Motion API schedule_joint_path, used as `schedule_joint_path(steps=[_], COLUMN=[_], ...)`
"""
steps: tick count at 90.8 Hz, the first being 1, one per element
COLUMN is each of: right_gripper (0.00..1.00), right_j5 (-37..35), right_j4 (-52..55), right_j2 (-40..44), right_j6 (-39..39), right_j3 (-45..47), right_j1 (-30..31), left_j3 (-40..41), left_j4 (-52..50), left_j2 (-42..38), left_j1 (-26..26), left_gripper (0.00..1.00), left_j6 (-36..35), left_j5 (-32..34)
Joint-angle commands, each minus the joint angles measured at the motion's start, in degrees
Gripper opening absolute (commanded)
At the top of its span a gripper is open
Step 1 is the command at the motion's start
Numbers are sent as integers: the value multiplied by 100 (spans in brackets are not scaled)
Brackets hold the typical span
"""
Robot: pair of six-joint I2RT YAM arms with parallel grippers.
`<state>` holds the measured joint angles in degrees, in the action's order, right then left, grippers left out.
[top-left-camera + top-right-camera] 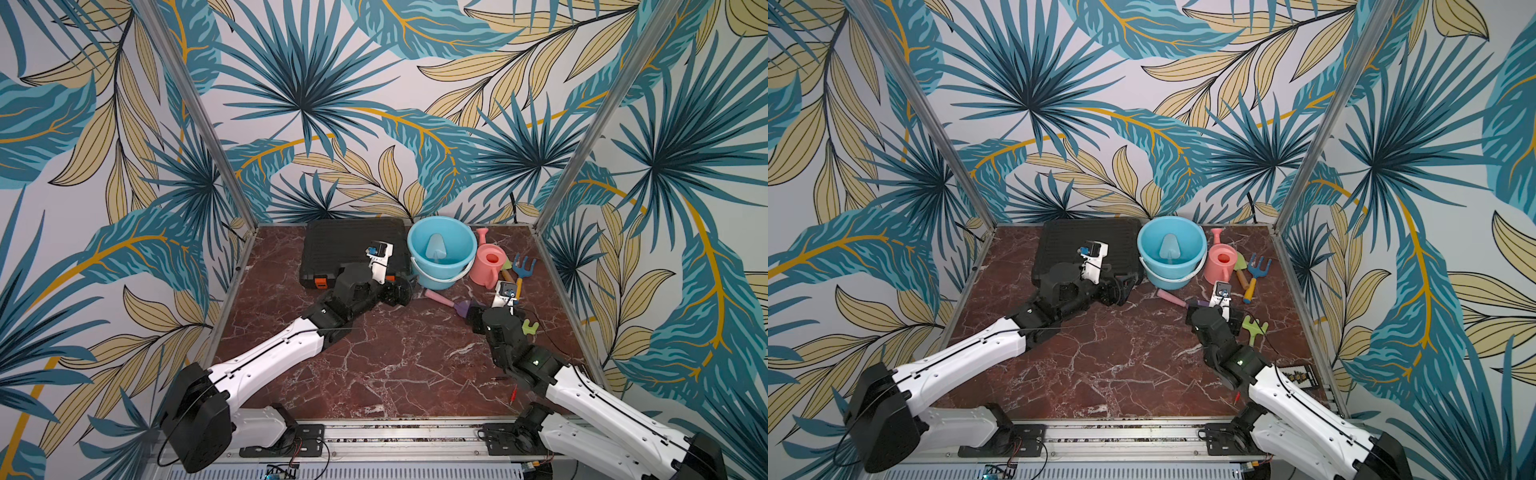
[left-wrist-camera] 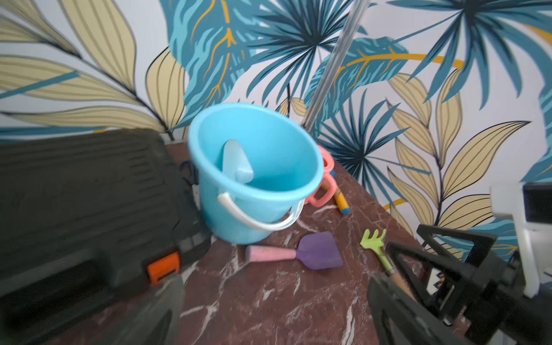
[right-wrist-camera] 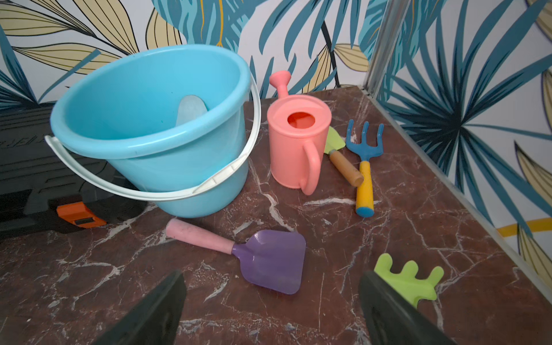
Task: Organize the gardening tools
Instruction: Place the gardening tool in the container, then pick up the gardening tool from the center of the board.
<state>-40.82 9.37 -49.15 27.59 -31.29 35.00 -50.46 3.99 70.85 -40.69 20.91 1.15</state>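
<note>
I should next move my right gripper down and outward to the shovel's blade edge (image 1: 469, 306) (image 3: 302, 263) opposite the handle, as it is below and outward of the gripper. I should roll the gripper's fingers because the blade lies flat.
A pale blue trowel (image 1: 437, 246) stands inside the blue bucket (image 1: 410, 249) at the back. Right of it are the pink watering can (image 1: 488, 262), a green trowel (image 3: 334, 140) half hidden behind the can, and a blue fork-rake (image 1: 523, 266). The purple pink-handled shovel (image 3: 268, 260) lies flat in front of the bucket, and the green rake (image 3: 409, 280) lies to its right. My right gripper (image 3: 271, 316) is open and empty just short of the shovel's blade. My left gripper (image 2: 277, 322) is open and empty, high above the table near the bucket.
A big black case (image 1: 345, 245) with orange latches (image 1: 321, 283) lies at the back left, touching the bucket. The right wall's metal rail (image 3: 448, 179) runs close behind the fork-rake and green rake. The right arm's wrist is near the shovel, the left arm's is higher up.
</note>
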Motion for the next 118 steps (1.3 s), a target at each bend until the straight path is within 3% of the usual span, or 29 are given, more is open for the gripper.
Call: schedule_joint_path(steps=[1, 15, 27, 43, 73, 89, 111, 118], right_gripper=[90, 84, 77, 76, 73, 70, 54, 42], right_j5=[1081, 2312, 2696, 3230, 4691, 4975, 5630, 5697], right_j4=[38, -213, -524, -790, -2263, -2886, -3202, -3207], right_j2=[-14, -240, -501, -950, -2597, -3334, -3904, -3901], right_j6=[508, 1112, 1494, 1570, 1706, 1864, 1924, 1890], right_j3=[257, 561, 775, 752, 802, 731, 506, 517], right_j1=[-376, -1004, -1269, -1854, -3026, -3401, -3658, -3659], left_j3=[673, 1880, 2460, 2273, 2288, 2228, 2189, 2189], left_j4=[-394, 119, 709, 378, 226, 178, 122, 120], left_j2=[-703, -1677, -1971, -1767, -1893, -1701, -1627, -1648], left_j1=[8, 8, 8, 8, 8, 8, 8, 8], left_gripper=[100, 100, 100, 100, 100, 100, 100, 100], left_j6=[29, -306, -138, 352, 326, 309, 289, 283], left_j5=[843, 1424, 1693, 1383, 1530, 1544, 1503, 1521])
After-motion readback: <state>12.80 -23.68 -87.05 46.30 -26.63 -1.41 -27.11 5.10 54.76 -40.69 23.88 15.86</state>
